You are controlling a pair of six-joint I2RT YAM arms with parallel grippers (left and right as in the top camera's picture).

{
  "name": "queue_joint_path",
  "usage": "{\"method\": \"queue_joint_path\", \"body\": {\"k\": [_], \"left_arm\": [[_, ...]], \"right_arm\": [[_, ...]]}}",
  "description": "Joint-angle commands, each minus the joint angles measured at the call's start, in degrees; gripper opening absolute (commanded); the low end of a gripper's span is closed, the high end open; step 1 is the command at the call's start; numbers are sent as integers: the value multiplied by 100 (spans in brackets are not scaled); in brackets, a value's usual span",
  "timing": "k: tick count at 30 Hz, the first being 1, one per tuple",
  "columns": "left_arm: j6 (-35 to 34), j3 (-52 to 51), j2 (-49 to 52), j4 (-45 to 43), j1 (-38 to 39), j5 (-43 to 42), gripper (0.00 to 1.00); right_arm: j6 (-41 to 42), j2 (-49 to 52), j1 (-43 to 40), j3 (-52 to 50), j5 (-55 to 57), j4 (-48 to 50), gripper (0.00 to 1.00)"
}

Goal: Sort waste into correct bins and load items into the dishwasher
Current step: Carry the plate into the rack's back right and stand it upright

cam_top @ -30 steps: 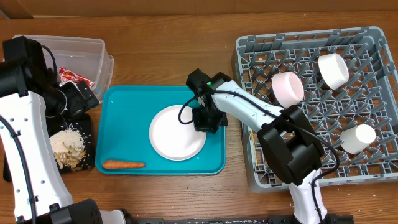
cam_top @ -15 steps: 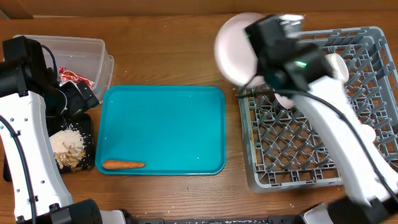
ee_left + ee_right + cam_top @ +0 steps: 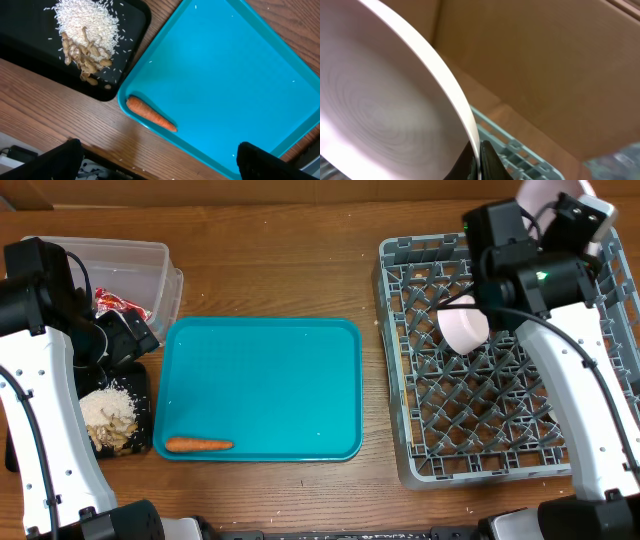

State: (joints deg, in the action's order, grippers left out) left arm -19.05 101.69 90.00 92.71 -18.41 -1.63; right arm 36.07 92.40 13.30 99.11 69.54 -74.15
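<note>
The right gripper brings the plate down on edge among the far pegs of the grey dish rack next and releases the plate's rim, since those pegs lie below it.
My right gripper [image 3: 480, 156] is shut on the rim of the white round plate [image 3: 385, 95] and holds it on edge above the far side of the grey dish rack [image 3: 430, 430]. In the overhead view the plate [image 3: 545, 192] shows at the top right. A pink cup [image 3: 463, 323] sits in the rack, partly under my right arm. My left gripper [image 3: 157, 150] is open and empty, and its view shows the front left corner of the teal tray [image 3: 225, 65]. The orange carrot [image 3: 150, 114] lies there, also seen from overhead [image 3: 198, 445].
The black tray [image 3: 145, 442] holds white rice [image 3: 87, 20] and beige food bits [image 3: 85, 55]. The clear tub [image 3: 130, 255] at the back left holds the red-and-white wrapper [image 3: 122, 305]. My left arm [image 3: 45, 380] stands along the table's left edge.
My right gripper lifted the plate off the teal tray and carried it right, to above the rack's far side. The left arm has not moved.
</note>
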Motion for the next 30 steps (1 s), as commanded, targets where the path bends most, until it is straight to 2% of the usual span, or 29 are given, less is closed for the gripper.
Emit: {"method": "queue_joint_path", "body": {"k": [1,7,20,30], "left_arm": [[131,72,-44,-17,-4,42,100],[131,72,-44,-15,-4,37,100],[131,72,-44,-20,-4,37,100],[131,72,-44,-17,-4,33,100]], "right_arm": [[424,24,-286,-243,348,81,4],[446,39,-570,-654,-142,494,4],[446,101,-579,-2238,-737,1434,4],[444,101,-476,-2339,-1458,1447,4]]}}
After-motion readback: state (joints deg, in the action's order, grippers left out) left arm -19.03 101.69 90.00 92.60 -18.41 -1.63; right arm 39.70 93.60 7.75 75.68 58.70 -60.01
